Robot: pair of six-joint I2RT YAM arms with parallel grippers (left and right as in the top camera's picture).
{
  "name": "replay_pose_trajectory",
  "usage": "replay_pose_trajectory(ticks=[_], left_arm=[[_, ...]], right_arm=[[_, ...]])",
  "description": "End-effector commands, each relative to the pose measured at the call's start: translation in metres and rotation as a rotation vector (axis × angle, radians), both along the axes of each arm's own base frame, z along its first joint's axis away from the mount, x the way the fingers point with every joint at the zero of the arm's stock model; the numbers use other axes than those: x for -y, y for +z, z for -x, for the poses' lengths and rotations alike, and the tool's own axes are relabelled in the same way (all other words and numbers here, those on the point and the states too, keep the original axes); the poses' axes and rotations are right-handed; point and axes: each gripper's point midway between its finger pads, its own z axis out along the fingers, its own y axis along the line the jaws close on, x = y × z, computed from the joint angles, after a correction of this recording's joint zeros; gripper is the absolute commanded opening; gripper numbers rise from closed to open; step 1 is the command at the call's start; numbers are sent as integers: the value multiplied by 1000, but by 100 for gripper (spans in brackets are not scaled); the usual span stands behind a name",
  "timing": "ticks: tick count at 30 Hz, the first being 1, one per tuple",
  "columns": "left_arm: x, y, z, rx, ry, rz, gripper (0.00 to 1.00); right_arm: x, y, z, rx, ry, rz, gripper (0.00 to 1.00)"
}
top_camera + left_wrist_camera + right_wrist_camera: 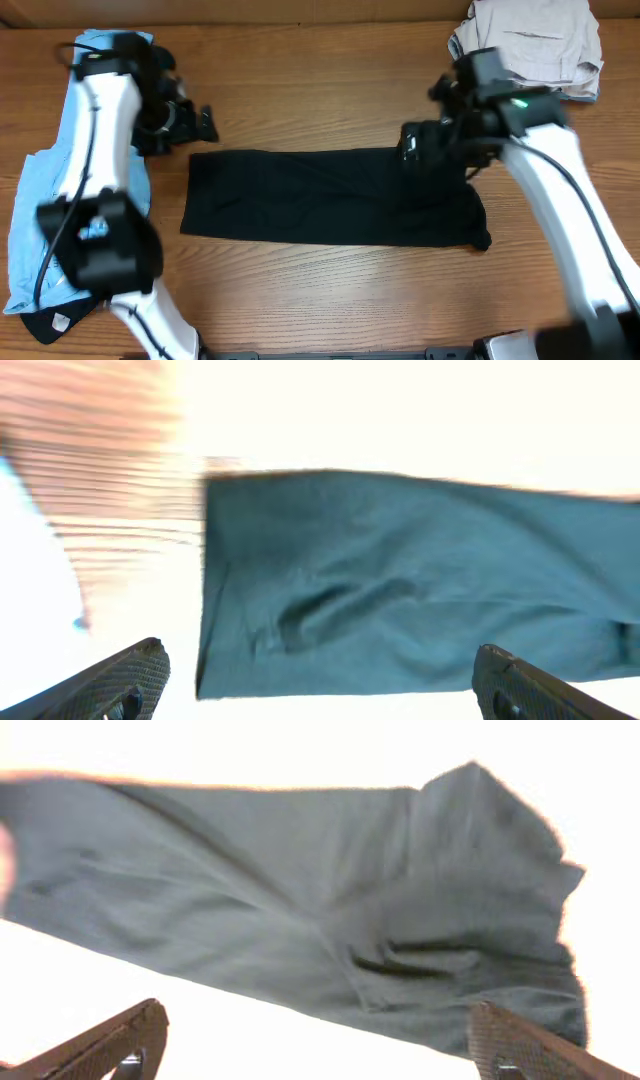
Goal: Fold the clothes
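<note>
The folded black shirt's short edge [188, 195] [212, 595] by the light blue T-shirt lies flat and uncovered, so my left gripper will move down onto the middle of that edge next.
The black shirt [330, 195] lies flat on the table as a long folded strip, its right end a little rumpled. My left gripper [188, 122] hovers just off the strip's upper left corner. In the left wrist view its fingers [120, 680] stand wide apart, open, with the shirt [400, 580] ahead of them and nothing held. My right gripper [422, 150] hangs over the strip's upper right end. Its fingertips [520, 1045] are also spread open above the shirt [300, 900] and hold nothing.
A light blue T-shirt [40, 200] lies along the left edge, partly under my left arm. Beige-grey garments [535, 45] are piled at the back right corner. Bare wooden table [320, 290] runs in front of the strip.
</note>
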Motion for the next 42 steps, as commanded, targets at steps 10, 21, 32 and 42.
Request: replay_pose_trajectory(ticks=[10,21,32,42], left_arm=[[-17,26,29,89,27,-123,100],[1,-70,39,129,-171,-56,100],[-1,-110,42,181,-230,-89,100],[-15,-127,55,137,-208,-173,94]], right_arm=[[5,76,46,189,18,-63,100],[4,76,42,200,18,-65,100],[4,76,41,202,18,-65,98],[4,76,40,202,18,-65,98]])
